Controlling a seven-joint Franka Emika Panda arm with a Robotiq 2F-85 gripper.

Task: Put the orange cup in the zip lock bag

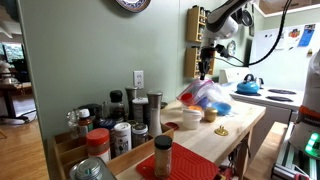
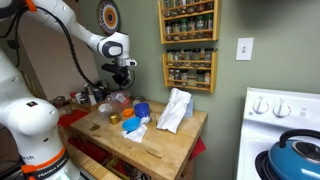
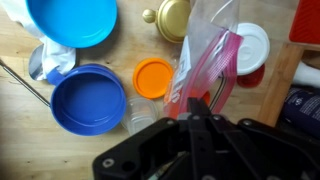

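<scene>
The robot's gripper will next move down toward the orange cup [image 3: 153, 78] by the blue bowl and release the bag's upper edge, since the bag is still hanging above the table.
My gripper [image 3: 196, 104] is shut on the upper edge of the zip lock bag [image 3: 207, 62], a clear crinkly bag with a pink strip, which hangs below it above the wooden table. The bag also shows in both exterior views [image 1: 205, 95] [image 2: 120, 100], lifted under the gripper [image 1: 205, 72] [image 2: 122, 80]. The orange cup [image 3: 153, 78] stands on the table, seen from above as an orange disc, just left of the bag and outside it, beside the blue bowl [image 3: 88, 100].
A blue lid [image 3: 72, 20], a gold knob-shaped thing [image 3: 175, 15], a white lid [image 3: 250, 45] and a clear plastic cup [image 3: 140, 122] lie round the cup. Spice jars [image 1: 120, 125] crowd one table end. A white crumpled sheet [image 2: 175, 110] lies on the table. A stove with a blue kettle [image 2: 298, 158] stands beside it.
</scene>
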